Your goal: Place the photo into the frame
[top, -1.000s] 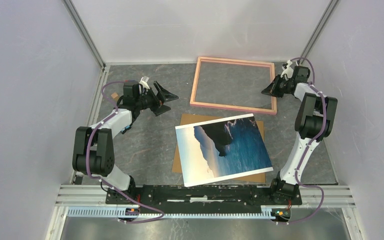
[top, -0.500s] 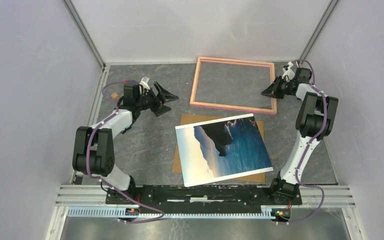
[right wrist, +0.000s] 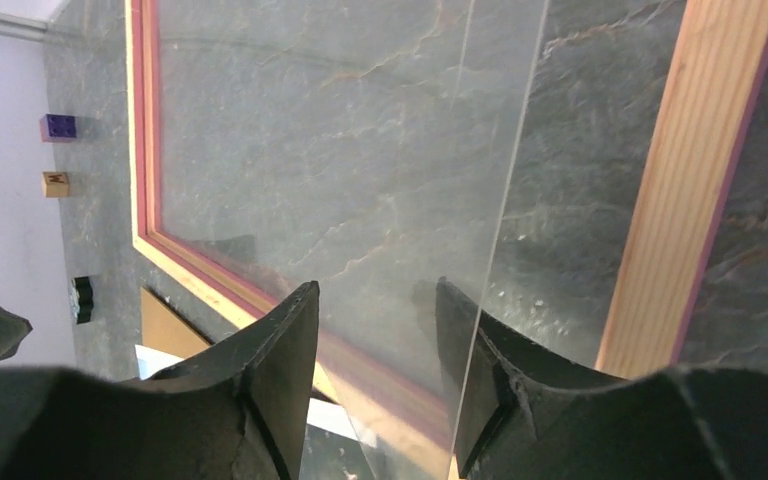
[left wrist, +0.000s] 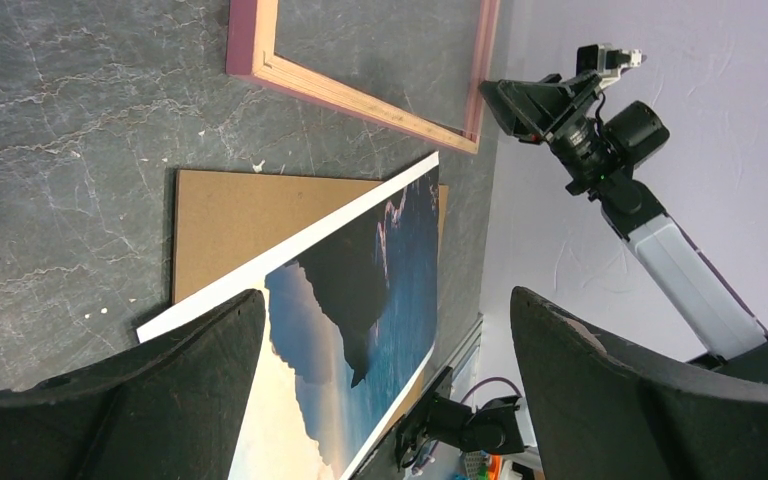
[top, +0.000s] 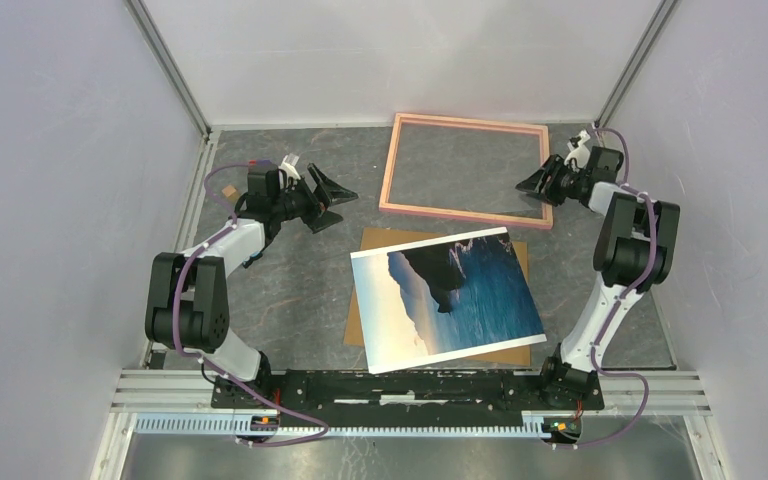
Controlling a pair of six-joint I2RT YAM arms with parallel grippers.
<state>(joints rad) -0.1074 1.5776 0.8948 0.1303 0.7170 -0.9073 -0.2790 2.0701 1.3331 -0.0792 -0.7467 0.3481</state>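
The pane's edge is already between the open fingers of my right gripper. I should next move that gripper slightly back along the pane's free edge (right wrist: 494,250) toward the near bar and close it.
The salmon-pink frame (top: 390,165) lies flat at the back of the table, its clear pane (right wrist: 340,130) inside it. In front of it the photo (top: 447,298), picture side up, rests skewed on a brown backing board (top: 380,240). My right gripper (top: 532,185) is at the frame's right rail (right wrist: 680,180). It (right wrist: 375,290) is open, and the pane's free edge runs between its fingers. My left gripper (top: 335,195) hovers wide open left of the frame, holding nothing. In the left wrist view this gripper (left wrist: 385,300) looks across the photo (left wrist: 380,250) toward the frame (left wrist: 360,100).
A small wooden block (top: 228,190) and a purple block (right wrist: 58,127) sit by the left wall. Grey walls close in the table on three sides. The arm bases stand on the rail along the near edge (top: 410,385).
My right gripper has gone from shut to open at the frame's right rail, and its wrist has shifted slightly right. The left arm, photo and board have not moved.
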